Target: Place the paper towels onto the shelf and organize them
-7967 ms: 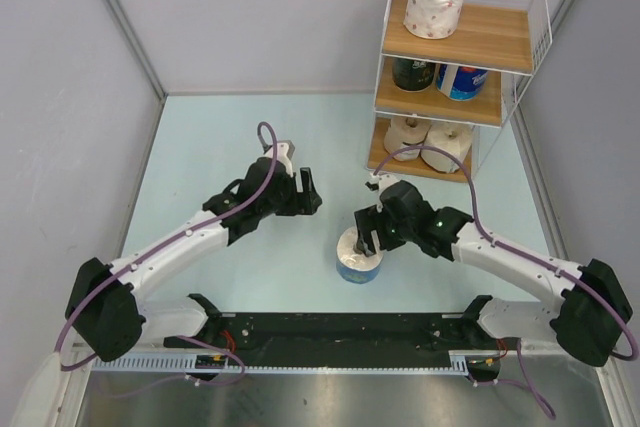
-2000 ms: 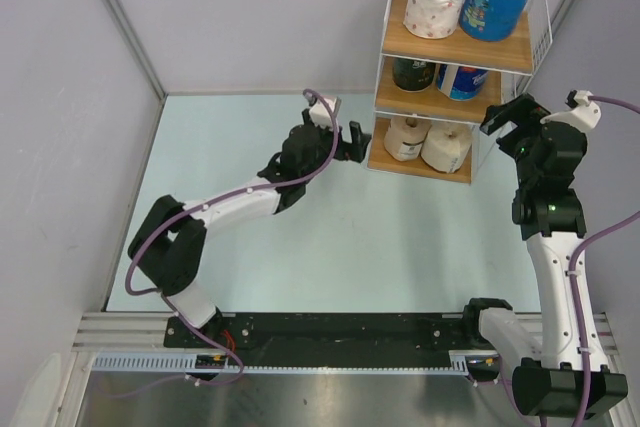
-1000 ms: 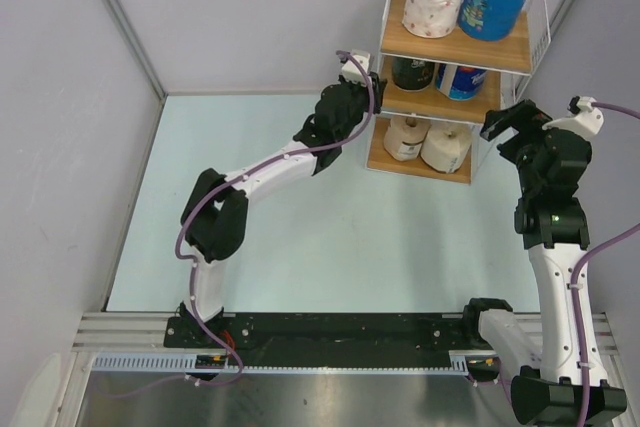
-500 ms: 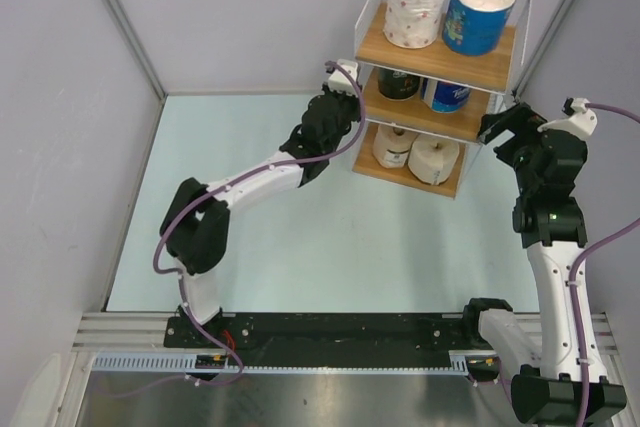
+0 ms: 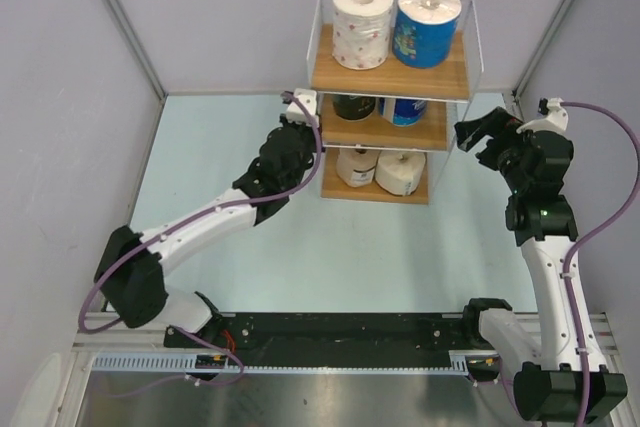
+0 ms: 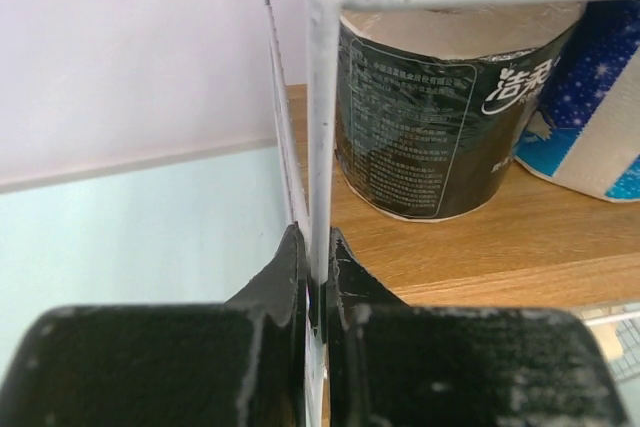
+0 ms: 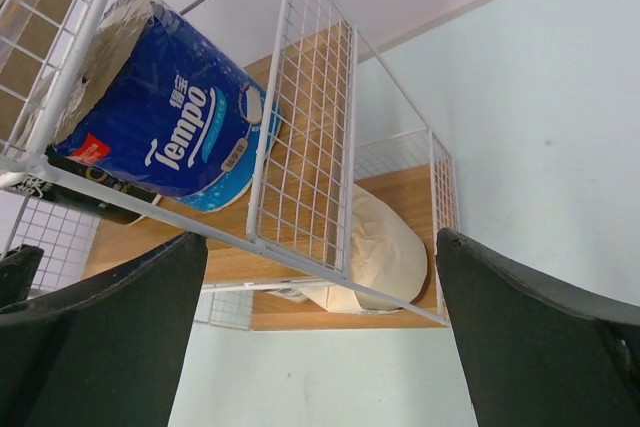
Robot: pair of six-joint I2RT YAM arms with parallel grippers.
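Observation:
My left gripper should next pull the shelf's wire post back and to the left in the top view before letting go, because the shelf (image 5: 390, 82) stands nearer the opposite wall.
The shelf (image 5: 390, 82) stands at the back middle of the table with all the paper towels on it. On top stand a white speckled roll (image 5: 362, 12) and a blue one (image 5: 425, 25). The middle board carries a dark roll (image 5: 352, 105) and a second blue roll (image 5: 402, 110). Two pale rolls (image 5: 378, 168) sit on the bottom board. My left gripper (image 6: 318, 247) is shut on the shelf's front-left wire post (image 6: 322, 97), beside the dark roll (image 6: 430, 107). My right gripper (image 5: 480, 135) hangs open just right of the shelf, its fingers apart from the wire side (image 7: 300, 97).
Grey walls (image 5: 230, 17) close in the back and both sides of the pale blue tabletop (image 5: 300, 257). A black rail (image 5: 340, 327) with the arm bases runs along the near edge. The right arm's purple cable (image 5: 620, 197) loops out towards the right wall.
The left gripper has shut on the shelf's wire post, and the shelf with all its rolls has slid left along the back. The right gripper has shifted slightly left with it, still open.

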